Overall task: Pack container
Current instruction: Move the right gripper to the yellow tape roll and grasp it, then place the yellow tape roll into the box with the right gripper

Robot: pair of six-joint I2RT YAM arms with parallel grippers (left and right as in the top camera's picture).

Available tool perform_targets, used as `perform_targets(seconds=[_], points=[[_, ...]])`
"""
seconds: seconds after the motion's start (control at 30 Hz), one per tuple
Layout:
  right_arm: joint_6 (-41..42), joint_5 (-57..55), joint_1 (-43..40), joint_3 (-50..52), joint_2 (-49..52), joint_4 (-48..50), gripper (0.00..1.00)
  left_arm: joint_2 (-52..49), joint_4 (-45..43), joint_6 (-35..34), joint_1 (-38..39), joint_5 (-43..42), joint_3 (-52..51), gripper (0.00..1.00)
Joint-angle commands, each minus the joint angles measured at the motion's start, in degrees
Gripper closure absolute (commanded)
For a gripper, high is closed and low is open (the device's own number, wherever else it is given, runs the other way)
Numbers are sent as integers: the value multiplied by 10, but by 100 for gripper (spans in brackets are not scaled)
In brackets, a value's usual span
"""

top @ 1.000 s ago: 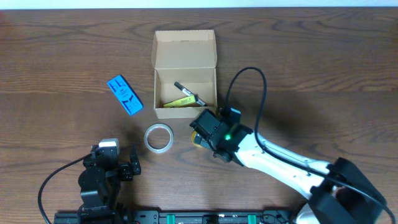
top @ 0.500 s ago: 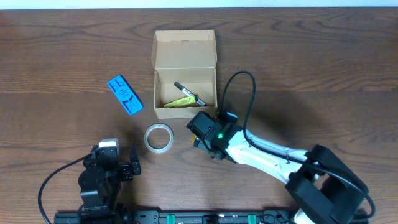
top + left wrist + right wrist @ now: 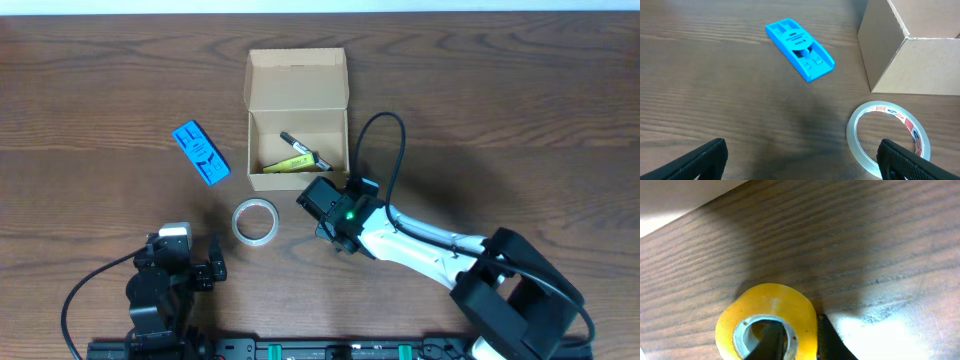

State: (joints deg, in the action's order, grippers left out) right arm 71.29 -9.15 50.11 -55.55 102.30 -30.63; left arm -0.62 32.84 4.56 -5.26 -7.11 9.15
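Next, my right gripper rises, crosses over the container's near side, lowers inside and releases. The container's bottom by the yellow item lies outward of it, behind that side.
The container (image 3: 297, 150) is a tan cardboard box with its flap lid (image 3: 297, 78) standing open; a yellow item (image 3: 290, 163) and a black pen (image 3: 300, 143) lie inside. Just in front of its near wall sits my right gripper (image 3: 325, 207), which covers the tape roll in the overhead view. In the right wrist view the right gripper (image 3: 802, 340) is shut on a yellow tape roll (image 3: 767, 315), one finger inside the core and the other outside the wall. My left gripper (image 3: 800, 160) stands open at the near left, holding nothing.
A blue plastic piece (image 3: 200, 152) lies left of the box, also seen as the blue piece (image 3: 799, 48) ahead of the left gripper. A clear tape ring (image 3: 255, 220) rests between the two arms, beside the left gripper's right finger (image 3: 905, 160). The box corner (image 3: 910, 55) stands behind it.
My right gripper has shifted slightly left toward the box's front and closed on the yellow tape roll. The left arm has not moved.
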Motion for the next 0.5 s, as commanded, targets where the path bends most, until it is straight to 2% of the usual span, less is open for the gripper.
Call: perform_targets(seconds=[0.0, 0.23, 0.47], points=[[-19, 36, -2, 19, 37, -3, 99, 4, -1, 6, -3, -2, -4, 5], [-88, 33, -9, 10, 7, -76, 99, 4, -1, 6, -3, -2, -4, 4], [-124, 13, 2, 10, -134, -155, 99, 4, -1, 6, -3, -2, -4, 5]])
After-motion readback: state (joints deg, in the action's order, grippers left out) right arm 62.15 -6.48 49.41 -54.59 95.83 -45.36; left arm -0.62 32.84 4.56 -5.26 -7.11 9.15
